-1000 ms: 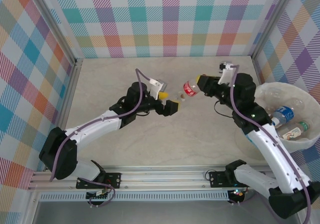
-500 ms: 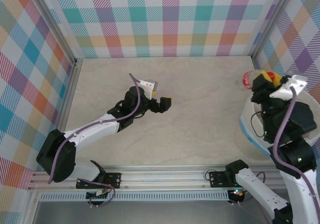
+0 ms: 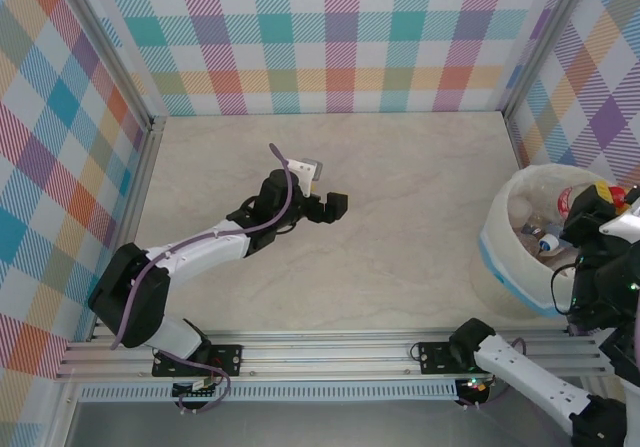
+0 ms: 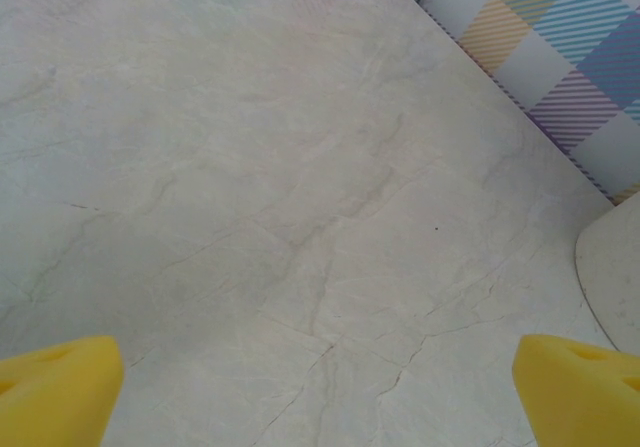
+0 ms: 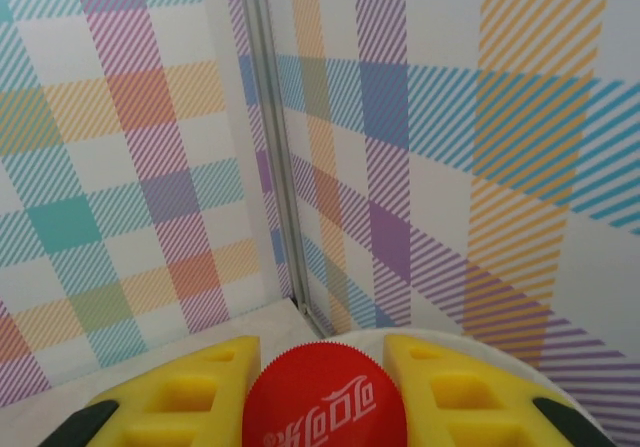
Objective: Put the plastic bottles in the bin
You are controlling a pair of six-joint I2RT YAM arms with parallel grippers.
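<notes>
I will next lower my right gripper into the bin's opening (image 3: 540, 212) below it and let go of the plastic bottle there, because clear bottles are already lying inside.
My right gripper (image 3: 596, 199) hangs over the bin (image 3: 503, 252), a large round white one at the table's right edge. It is shut on a plastic bottle (image 3: 567, 202) with a red label. In the right wrist view the bottle's red cap (image 5: 322, 399) sits tight between the yellow fingers (image 5: 190, 392), with the bin's white rim (image 5: 361, 335) just beyond. Several clear bottles (image 3: 543, 239) lie inside the bin. My left gripper (image 3: 326, 203) hovers open over bare table near the middle. Its yellow fingertips (image 4: 55, 392) stand wide apart with nothing between them.
Checked walls close off the table (image 3: 400, 227) at the back and both sides, with a metal post (image 5: 275, 167) in the back right corner. A metal rail (image 3: 330, 352) runs along the near edge. The bin's pale side (image 4: 612, 267) shows in the left wrist view.
My right arm swung the red-capped bottle from the table's middle to the right, up over the bin. My left gripper drew back a little and stayed open.
</notes>
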